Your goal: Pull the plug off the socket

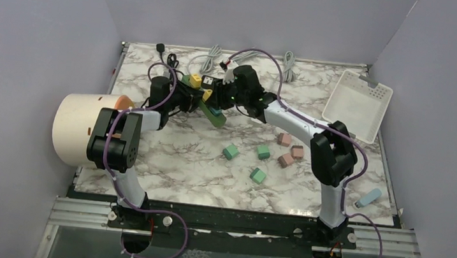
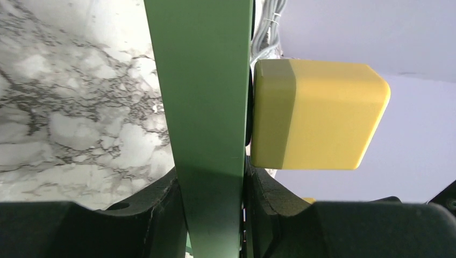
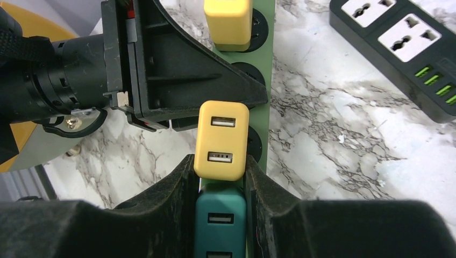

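Observation:
The teal plug (image 3: 220, 223) comes off in my right gripper next and lowers back for release, as bare marble lies below and back from the gripper.
A green power strip (image 1: 216, 117) is held off the table between both grippers. My left gripper (image 2: 209, 172) is shut on the strip (image 2: 204, 107), and a yellow plug (image 2: 317, 113) stands out of its side. In the right wrist view the strip (image 3: 262, 70) carries two yellow plugs (image 3: 223, 141) (image 3: 228, 21) and a teal plug (image 3: 220, 223). My right gripper (image 3: 219, 161) is shut around the teal plug. Its fingertips (image 3: 185, 172) also flank the near end of the middle yellow plug. In the top view the left gripper (image 1: 192, 98) and right gripper (image 1: 219, 99) meet at the strip.
A black power strip (image 3: 398, 37) lies on the marble beside the green one. Grey cables (image 1: 214, 57) lie at the back and a white tray (image 1: 358, 104) leans at the right. Green (image 1: 262, 152) and pink (image 1: 285, 159) blocks are scattered in the middle. A beige cylinder (image 1: 79, 126) lies on its side at the left.

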